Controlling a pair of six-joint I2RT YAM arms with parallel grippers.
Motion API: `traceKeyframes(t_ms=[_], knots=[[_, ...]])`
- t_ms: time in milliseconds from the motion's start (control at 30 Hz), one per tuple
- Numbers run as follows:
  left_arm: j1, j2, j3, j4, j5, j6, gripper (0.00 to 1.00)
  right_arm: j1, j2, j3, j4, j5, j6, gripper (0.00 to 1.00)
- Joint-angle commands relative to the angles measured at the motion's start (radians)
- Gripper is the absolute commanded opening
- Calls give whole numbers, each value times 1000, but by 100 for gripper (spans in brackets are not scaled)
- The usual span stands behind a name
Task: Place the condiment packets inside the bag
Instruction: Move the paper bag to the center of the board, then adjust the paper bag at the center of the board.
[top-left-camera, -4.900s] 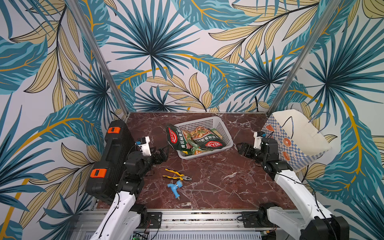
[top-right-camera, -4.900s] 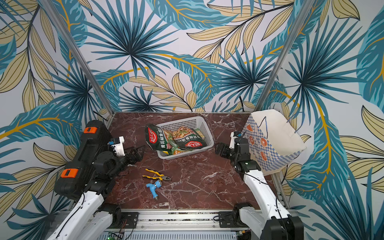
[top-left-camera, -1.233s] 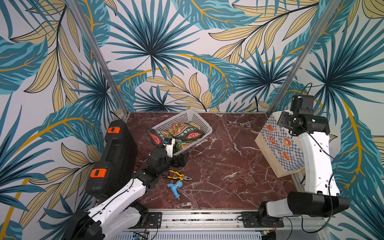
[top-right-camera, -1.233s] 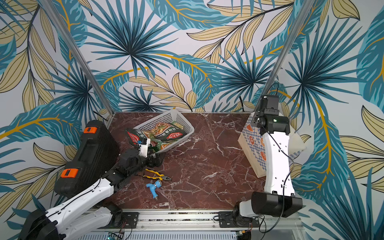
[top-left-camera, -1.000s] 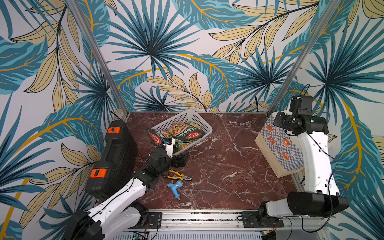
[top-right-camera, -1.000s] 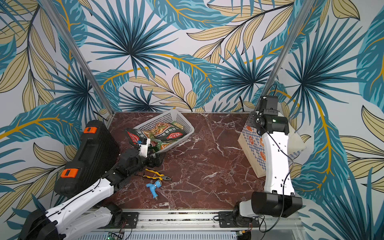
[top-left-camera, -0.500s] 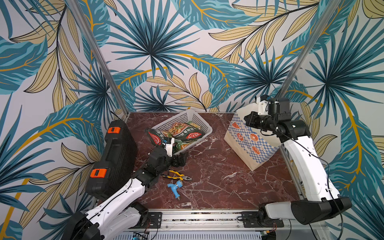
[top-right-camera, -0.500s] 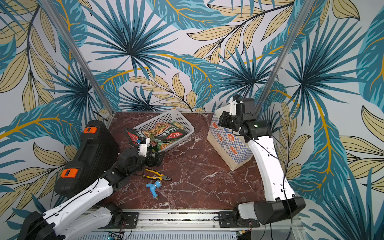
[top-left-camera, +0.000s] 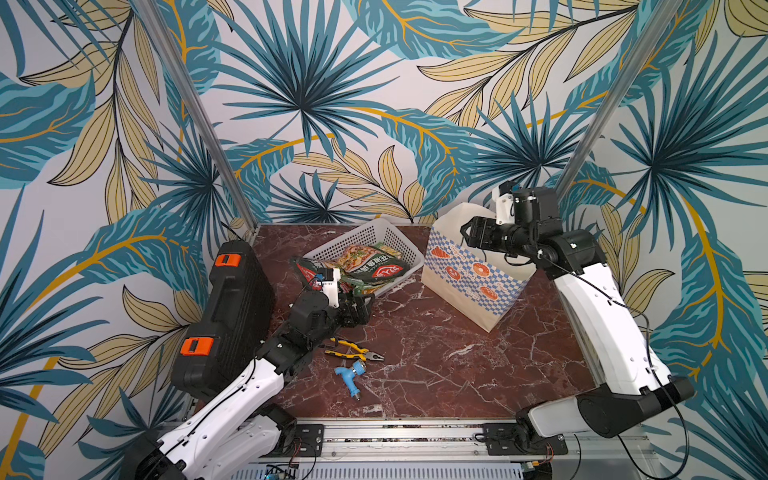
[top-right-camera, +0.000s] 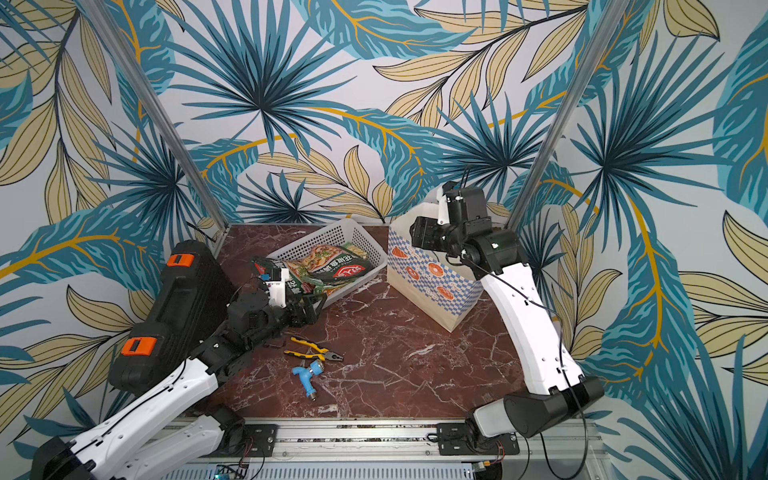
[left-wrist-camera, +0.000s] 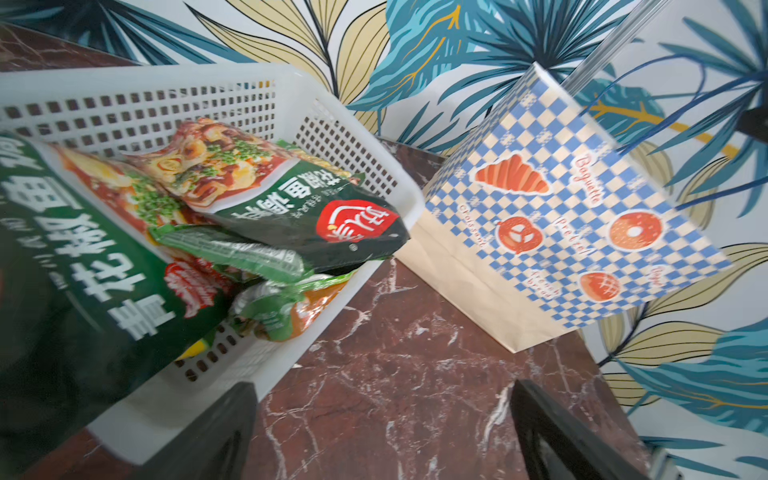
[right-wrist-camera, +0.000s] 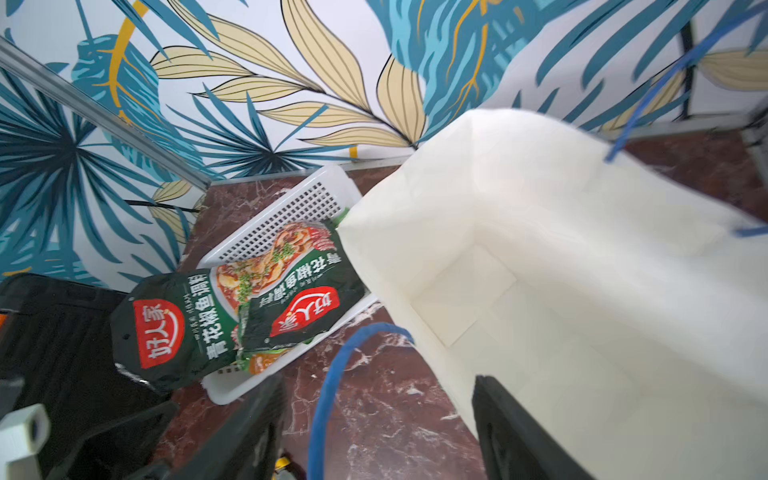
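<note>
The left gripper has to lift its open fingers outward next, onto the loop of the near blue cord handle (left-wrist-camera: 724, 193), which rises from the bag's printed side, above and outward of the gripper.
Several dark green condiment packets (top-left-camera: 370, 266) (left-wrist-camera: 299, 216) lie piled in the white perforated basket (top-left-camera: 365, 237), one hanging over its near left end. The cream bag (top-left-camera: 469, 274) (top-right-camera: 428, 278) with the blue checkered band stands just right of the basket, mouth open and its inside (right-wrist-camera: 540, 291) bare. My right gripper (top-left-camera: 465, 235) (right-wrist-camera: 382, 432) hovers at the bag's top front edge, open, with a blue cord handle (right-wrist-camera: 332, 374) hanging loose between its fingers. My left gripper (top-left-camera: 365, 307) (left-wrist-camera: 382, 436) is open over the tabletop by the basket's near corner, holding nothing.
A black tool case (top-left-camera: 224, 311) with orange latches stands along the table's left edge. Yellow-handled pliers (top-left-camera: 353, 351) and a small blue tool (top-left-camera: 351, 374) lie in front of my left arm. Metal posts rise at the back corners.
My right arm carried the bag from the table's right edge over to the basket, and its jaws then opened off the cord handle. The left arm has swung outward, its gripper shifting slightly left and back.
</note>
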Motion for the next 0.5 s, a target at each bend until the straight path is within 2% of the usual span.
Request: traceKeyframes(t_ms=[0,133,300,367,467], knots=[[-52,44,142,20,62,-95,100,-45,-76,50,-84,106,-94,85],[-191,151,298,22,-15,-118,100,-161,-67,85,-71,84,-126,88],[-327,318,494,54,-82,-128,100,-281,27,137,-21,6,-140,90],[-361,381,567,55,-120,-130,100,-304,76,156,5,-16,-145,89],[-373,488,680,64,-102,-141,100,-329,148,178,49,-40,-142,87]])
